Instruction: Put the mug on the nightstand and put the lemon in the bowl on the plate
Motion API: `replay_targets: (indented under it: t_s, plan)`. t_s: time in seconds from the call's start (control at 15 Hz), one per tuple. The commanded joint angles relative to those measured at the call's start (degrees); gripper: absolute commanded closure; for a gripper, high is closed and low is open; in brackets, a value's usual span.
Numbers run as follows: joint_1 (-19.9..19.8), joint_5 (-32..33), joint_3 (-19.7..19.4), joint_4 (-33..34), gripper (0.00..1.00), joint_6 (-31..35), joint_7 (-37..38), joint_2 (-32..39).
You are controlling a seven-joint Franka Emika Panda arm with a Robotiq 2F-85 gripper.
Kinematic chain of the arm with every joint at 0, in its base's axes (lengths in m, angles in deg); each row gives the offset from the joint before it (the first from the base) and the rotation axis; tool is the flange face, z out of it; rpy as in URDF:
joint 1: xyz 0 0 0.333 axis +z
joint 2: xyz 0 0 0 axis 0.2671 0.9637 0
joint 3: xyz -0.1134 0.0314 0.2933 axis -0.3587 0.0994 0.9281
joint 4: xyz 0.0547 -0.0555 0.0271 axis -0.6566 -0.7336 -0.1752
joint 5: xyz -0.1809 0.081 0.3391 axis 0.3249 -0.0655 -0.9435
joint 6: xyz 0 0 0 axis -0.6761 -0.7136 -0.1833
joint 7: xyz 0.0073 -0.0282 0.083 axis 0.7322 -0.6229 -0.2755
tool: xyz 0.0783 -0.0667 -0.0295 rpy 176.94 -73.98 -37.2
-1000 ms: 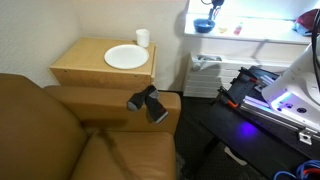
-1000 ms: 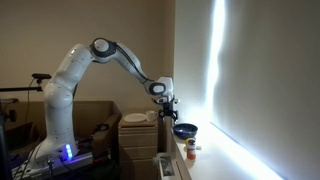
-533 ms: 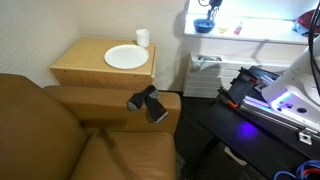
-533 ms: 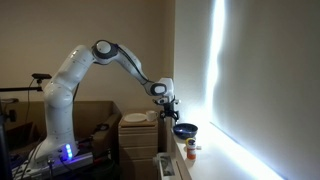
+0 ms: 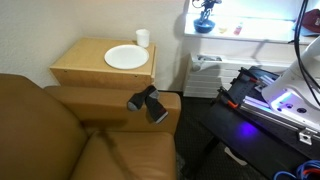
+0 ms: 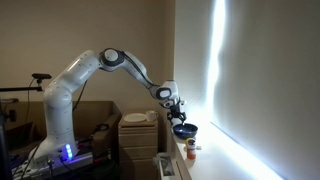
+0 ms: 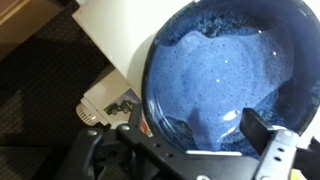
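Observation:
My gripper should move down and toward the left in the wrist view, so its open fingers go on both sides of the blue bowl's rim (image 5: pixel 203 23) (image 7: pixel 160 130), which runs off-center between my fingers.
The blue bowl (image 7: pixel 215 70) fills the wrist view and shows no lemon inside. It stands on a white window ledge (image 7: pixel 115 35), also seen in both exterior views (image 5: pixel 204 27) (image 6: pixel 184 129). My gripper (image 7: pixel 195 138) (image 6: pixel 177 106) (image 5: pixel 207 9) hangs open just above the bowl, one finger (image 7: pixel 262 130) over its inside, nothing between the jaws. The white mug (image 5: pixel 143 38) stands at the back of the light-wood nightstand (image 5: pixel 85 70), beside the white plate (image 5: pixel 125 57). The lemon is on the ledge beside the bowl.
A brown sofa (image 5: pixel 50 130) stands beside the nightstand, with a black object (image 5: pixel 147 102) lying on its arm. Small items (image 5: pixel 237 30) (image 6: pixel 192 150) sit on the ledge near the bowl. A radiator (image 5: pixel 205 72) is under the ledge, and the robot base (image 5: pixel 285 100) stands nearby.
The arm has reached further out and lowered, bringing the open gripper down close over the bowl. The bowl, mug and plate have not moved.

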Motion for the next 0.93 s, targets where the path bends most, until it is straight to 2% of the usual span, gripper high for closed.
replay_targets:
  t_s: [0.0,0.13,0.27,0.33,0.87]
  plan:
    - [-5.23,-5.38,6.60,5.98,0.00,-2.90,-6.06,3.37]
    - [-6.67,-7.36,8.20,7.83,0.00,-4.67,-9.01,4.62]
    - [-6.49,-7.45,7.45,8.96,0.00,-6.93,-9.38,5.33]
    - [-4.88,-6.53,5.83,5.86,0.00,-4.56,-8.05,3.70]
    - [-4.31,-6.18,5.17,6.66,0.00,-5.49,-7.51,5.80]
